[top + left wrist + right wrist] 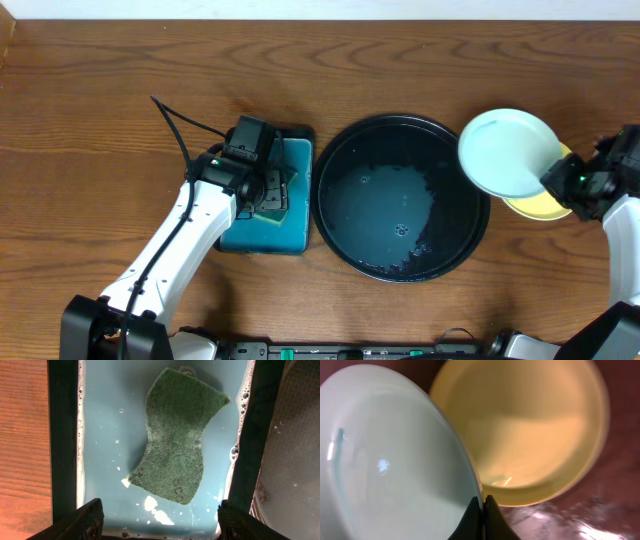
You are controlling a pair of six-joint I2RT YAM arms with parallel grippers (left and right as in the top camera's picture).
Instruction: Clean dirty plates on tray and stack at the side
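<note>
The pale yellow plate (540, 206) is lying flat below, so the robot's right gripper will next swing over the round tray (345, 150), lower the mint plate onto that yellow plate and let go.
My right gripper (556, 178) is shut on the rim of a pale mint-white plate (508, 152) and holds it above the right edge of the large round black tray (345, 150). In the right wrist view the mint plate (390, 455) is pinched between the fingers (483, 505). A pale yellow plate (540, 206) lies on the table under it, right of the tray, and fills the right wrist view (530, 430). The tray is wet and holds no plate. My left gripper (157, 517) is open over a green sponge (175, 440). The third plate is not in view.
The green sponge (268, 200) lies in soapy water in a small rectangular black tray with a teal inside (295, 235), just left of the round tray. A black cable (180, 130) runs over the table behind the left arm.
</note>
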